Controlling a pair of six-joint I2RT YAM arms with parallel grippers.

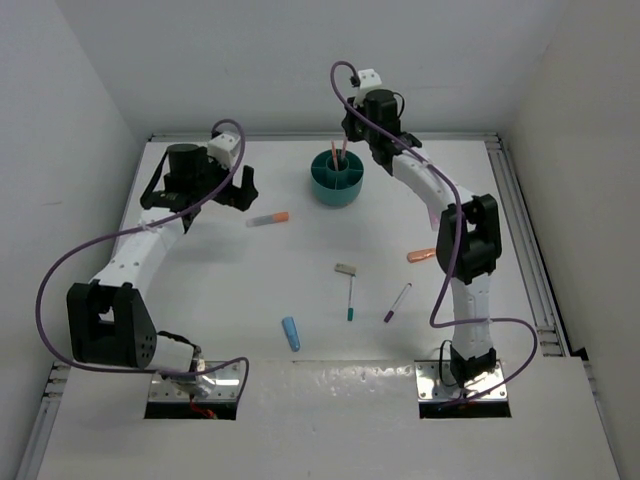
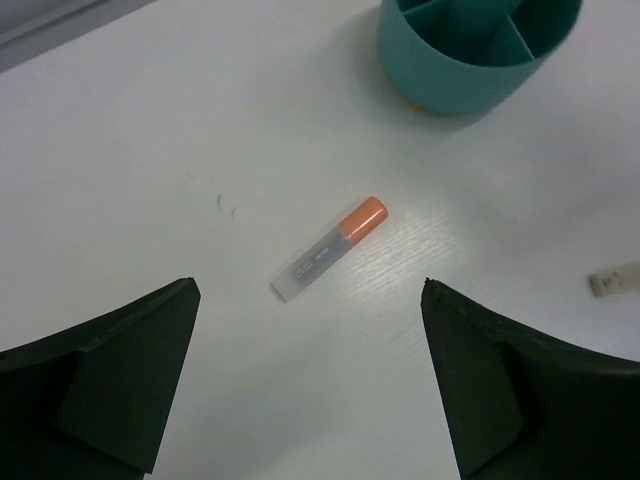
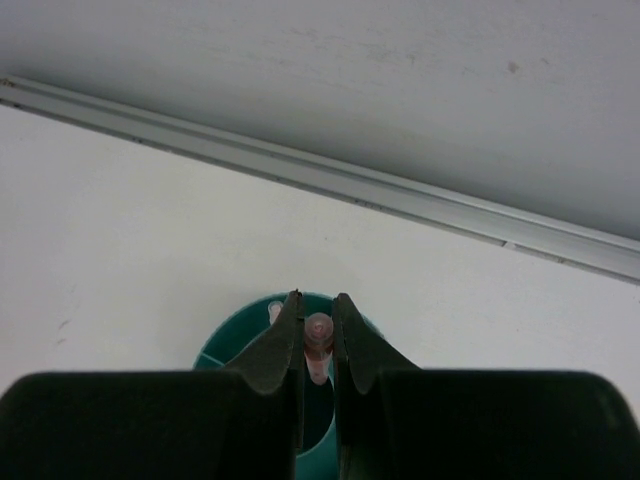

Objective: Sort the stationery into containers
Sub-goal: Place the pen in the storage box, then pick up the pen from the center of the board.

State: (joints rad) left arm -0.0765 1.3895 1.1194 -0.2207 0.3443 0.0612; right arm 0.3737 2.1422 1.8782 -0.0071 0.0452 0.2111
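Note:
The clear tube is below the left gripper's open fingers and to their right in the top view, so the left gripper will go down that way onto the tube's clear body (image 1: 261, 220) (image 2: 315, 262).
The teal cup (image 1: 336, 184) with inner dividers stands at the back middle, with two thin red pens (image 1: 335, 155) upright in it. My right gripper (image 1: 348, 143) hangs over the cup (image 3: 225, 345), shut on the top of one red pen (image 3: 318, 338); the other pen's end (image 3: 274, 310) shows beside it. My left gripper (image 1: 205, 195) is open above the table, left of a clear tube with an orange cap (image 1: 268, 218). That tube (image 2: 330, 250) lies just ahead of the open fingers (image 2: 309, 285), apart from them.
Loose on the table are an orange cylinder (image 1: 421, 256), a grey-beige block (image 1: 345, 268), a white pen with a teal end (image 1: 351, 298), a white pen with a purple end (image 1: 397, 302) and a blue cylinder (image 1: 291, 333). White walls enclose the table.

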